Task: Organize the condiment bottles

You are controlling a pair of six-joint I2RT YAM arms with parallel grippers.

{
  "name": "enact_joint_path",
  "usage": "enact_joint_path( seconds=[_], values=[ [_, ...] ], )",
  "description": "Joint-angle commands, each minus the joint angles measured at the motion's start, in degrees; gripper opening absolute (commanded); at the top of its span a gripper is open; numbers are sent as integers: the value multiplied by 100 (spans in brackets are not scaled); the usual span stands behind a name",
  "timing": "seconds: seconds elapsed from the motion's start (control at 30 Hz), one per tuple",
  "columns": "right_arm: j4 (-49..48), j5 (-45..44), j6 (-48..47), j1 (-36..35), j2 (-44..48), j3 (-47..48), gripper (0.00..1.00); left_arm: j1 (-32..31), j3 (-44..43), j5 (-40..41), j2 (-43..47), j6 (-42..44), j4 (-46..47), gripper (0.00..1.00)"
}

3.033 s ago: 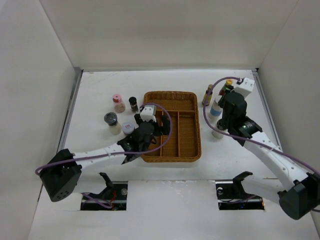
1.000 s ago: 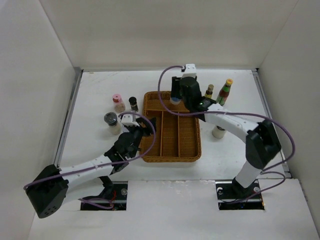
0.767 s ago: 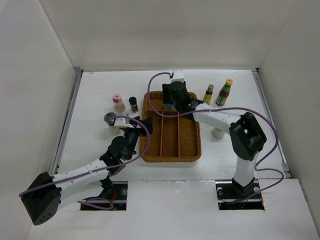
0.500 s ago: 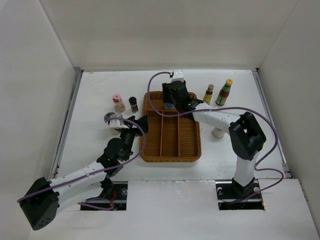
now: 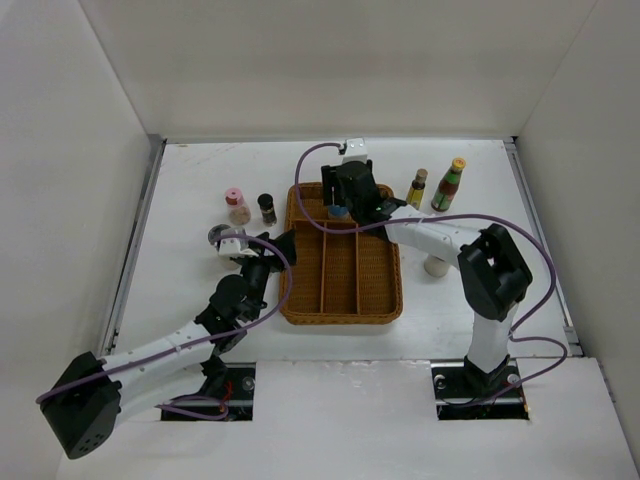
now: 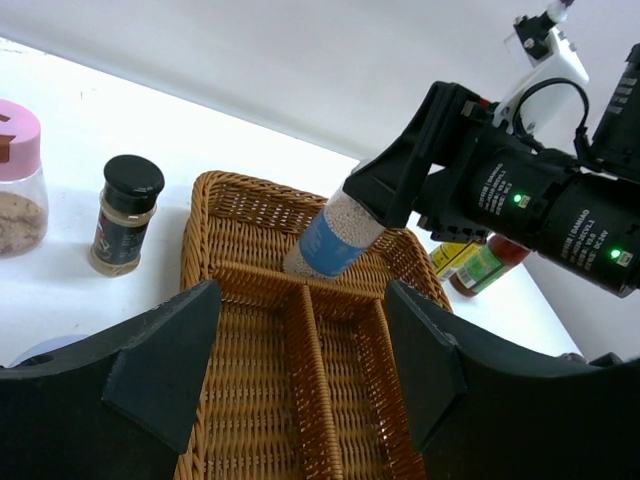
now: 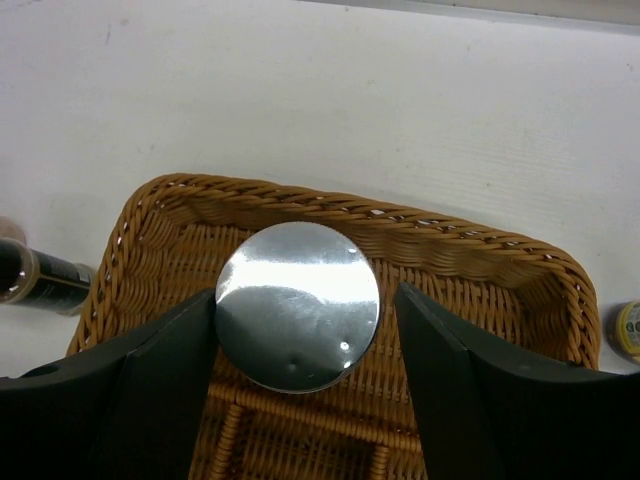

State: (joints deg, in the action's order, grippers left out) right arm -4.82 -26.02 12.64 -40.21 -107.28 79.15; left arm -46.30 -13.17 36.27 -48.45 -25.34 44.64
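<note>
The slim sauce bottle nearest the tray stands outside, so the robot's right gripper will next rise off the silver cap, move across to that bottle and go down onto its cap (image 5: 421, 174).
A condiment bottle with a blue label (image 6: 335, 235) and a silver cap (image 7: 298, 305) stands upright in the far compartment of the brown wicker tray (image 5: 392, 290). My right gripper (image 5: 340, 205) is open around its cap; the left finger touches the cap and the right finger (image 7: 440, 350) stands off it. My left gripper (image 6: 300, 370) hovers open and empty by the tray's left side. A pink-capped jar (image 5: 234, 205), a black-capped jar (image 5: 266, 207) and a grey-capped jar (image 5: 216, 237) stand left of the tray.
Two slim sauce bottles (image 5: 417, 187) (image 5: 449, 184) stand to the right of the tray's far end, and a pale jar (image 5: 436, 265) sits by its right side. White walls close in the table on three sides.
My right gripper carried the blue-label bottle left into the tray's far compartment and has now opened its jaws. My left arm drew back from the tray towards the left.
</note>
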Motion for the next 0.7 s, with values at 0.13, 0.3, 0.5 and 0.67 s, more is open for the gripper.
enact_joint_path(
  seconds=[0.13, 0.3, 0.5, 0.67],
  values=[
    [-283, 53, -51, 8, 401, 337, 82, 3, 16, 47, -112, -85, 352, 66],
    [-291, 115, -8, 88, 989, 39, 83, 21, 16, 47, -139, -94, 361, 66],
    [-599, 71, 19, 719, 2008, -909, 76, -14, -28, 12, -262, -120, 370, 66],
    [-573, -139, 230, 1563, 2151, -1376, 63, -49, -80, -15, -429, -146, 396, 66]
  ],
)
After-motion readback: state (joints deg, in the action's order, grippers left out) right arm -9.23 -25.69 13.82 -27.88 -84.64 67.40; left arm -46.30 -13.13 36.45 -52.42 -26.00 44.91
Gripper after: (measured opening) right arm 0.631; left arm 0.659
